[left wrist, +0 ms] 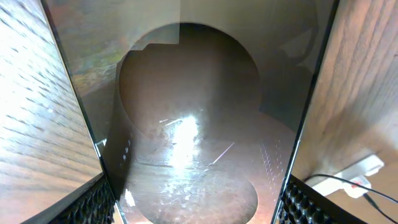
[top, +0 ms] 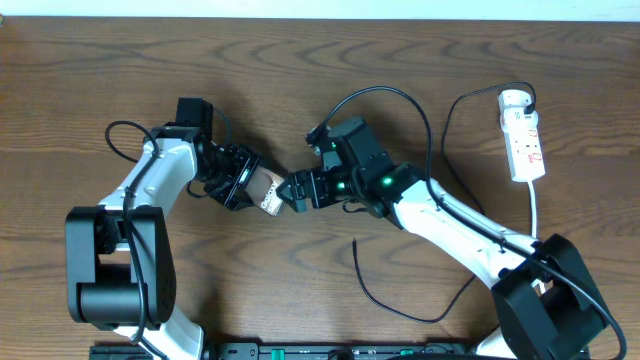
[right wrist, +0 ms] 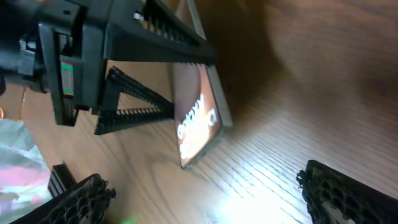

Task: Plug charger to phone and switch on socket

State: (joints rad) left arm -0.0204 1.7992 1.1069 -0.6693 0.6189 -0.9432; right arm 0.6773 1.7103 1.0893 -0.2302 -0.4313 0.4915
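Note:
My right gripper goes left in the overhead view next, around that end of the phone, and closes. The phone's lettered loose end [top: 271, 197] [right wrist: 201, 132] sticks out past my left gripper.
My left gripper [top: 243, 185] is shut on the phone [top: 268, 192], a dark brown slab held up on edge just left of the table's middle. In the left wrist view the phone [left wrist: 193, 124] fills the space between the two fingers [left wrist: 93, 202]. My right gripper [top: 293, 190] stands open right beside the phone's free end. In the right wrist view the lettered phone [right wrist: 198, 121] hangs ahead of the open right gripper [right wrist: 211, 199], with only wood between its fingertips. The charger, a thin black cable, lies loose on the table with its end [top: 355, 243] below the right arm. The white socket [top: 522, 135] lies far right.
The charger cable loops along the front right and runs up to the socket's top. A white cord [top: 535, 215] leads down from the socket toward the right arm's base. The socket [left wrist: 364, 174] also shows at the lower right of the left wrist view.

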